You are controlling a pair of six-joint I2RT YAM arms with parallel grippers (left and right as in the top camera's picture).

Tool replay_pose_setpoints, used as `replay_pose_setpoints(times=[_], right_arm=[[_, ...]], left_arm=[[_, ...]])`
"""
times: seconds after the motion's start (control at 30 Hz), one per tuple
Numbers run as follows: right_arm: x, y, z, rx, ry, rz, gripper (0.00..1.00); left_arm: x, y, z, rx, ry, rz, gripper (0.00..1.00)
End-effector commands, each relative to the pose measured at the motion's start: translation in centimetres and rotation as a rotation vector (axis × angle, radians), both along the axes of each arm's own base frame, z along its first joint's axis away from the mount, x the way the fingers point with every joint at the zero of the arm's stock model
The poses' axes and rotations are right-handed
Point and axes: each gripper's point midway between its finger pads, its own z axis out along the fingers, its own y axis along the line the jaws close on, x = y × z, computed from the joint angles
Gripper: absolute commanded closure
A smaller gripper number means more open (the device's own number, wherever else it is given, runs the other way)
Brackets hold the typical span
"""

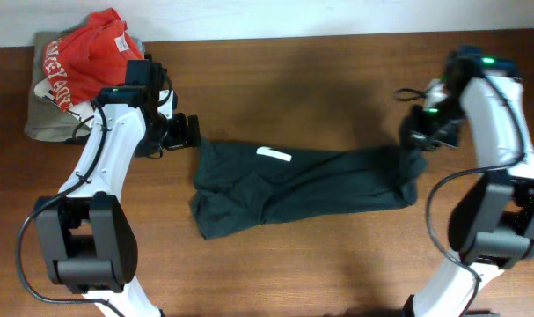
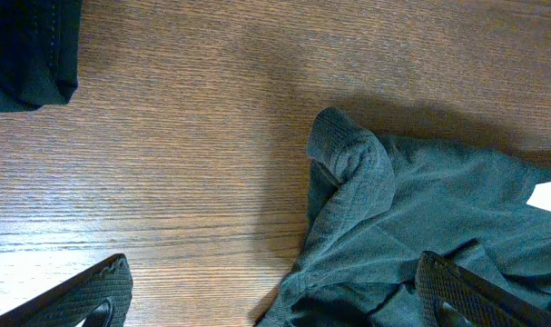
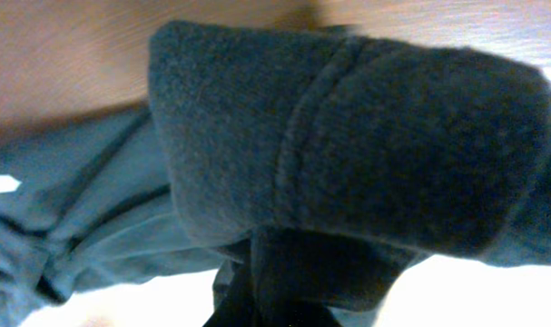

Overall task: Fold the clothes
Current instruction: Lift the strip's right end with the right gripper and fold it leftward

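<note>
The right gripper comes across and down next, releasing the raised end onto the garment's middle (image 1: 325, 182) (image 3: 130, 209), since that lies lower and to its left in the overhead view.
A dark green garment (image 1: 293, 185) lies crumpled across the middle of the wooden table, with a white label (image 1: 274, 155) near its top left. My left gripper (image 1: 189, 132) is open at the garment's upper left corner; in the left wrist view the cloth (image 2: 411, 218) lies between and ahead of the spread fingers (image 2: 275, 300). My right gripper (image 1: 416, 141) is shut on the garment's right end and holds it slightly raised; in the right wrist view the bunched cloth (image 3: 348, 136) fills the frame and hides the fingers.
A pile of clothes sits at the back left corner: a red garment (image 1: 91, 57) on a beige one (image 1: 47, 114). Bare wooden table (image 1: 337, 264) lies in front of the green garment. A dark cloth edge (image 2: 25, 54) shows at the upper left of the left wrist view.
</note>
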Motion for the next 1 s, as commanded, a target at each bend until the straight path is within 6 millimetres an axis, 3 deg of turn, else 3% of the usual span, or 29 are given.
replay_pose_setpoints(times=[0.0, 0.17, 0.4, 0.6, 0.8, 0.87, 0.93, 0.97], right_arm=[[0.3, 4.6, 0.4, 0.014, -0.012, 0.067, 0.96], [0.0, 9.6, 0.3, 0.011, -0.017, 0.156, 0.96], [-0.9, 13.9, -1.0, 0.012, -0.019, 0.233, 0.96], [-2.5, 15.4, -4.5, 0.011, 0.017, 0.255, 0.96], [-4.4, 16.0, -6.3, 0.004, 0.061, 0.303, 0.95], [-4.9, 16.2, -6.8, 0.002, 0.069, 0.314, 0.83], [-4.9, 16.4, -7.1, 0.003, 0.065, 0.320, 0.55], [-4.8, 16.6, -7.1, 0.004, 0.059, 0.322, 0.53]], left_arm=[[-0.3, -0.3, -0.6, -0.009, 0.017, -0.012, 0.01], [-0.3, -0.3, -0.6, -0.009, 0.018, -0.013, 0.01], [-0.4, -0.3, -0.6, -0.008, 0.020, -0.013, 0.01], [-0.4, -0.3, -0.7, -0.008, 0.021, -0.013, 0.01], [-0.4, -0.3, -0.7, -0.008, 0.021, -0.013, 0.01], [-0.4, -0.3, -0.7, -0.008, 0.021, -0.013, 0.01], [-0.4, -0.3, -0.7, -0.008, 0.021, -0.013, 0.01], [-0.4, -0.3, -0.7, -0.008, 0.021, -0.013, 0.01]])
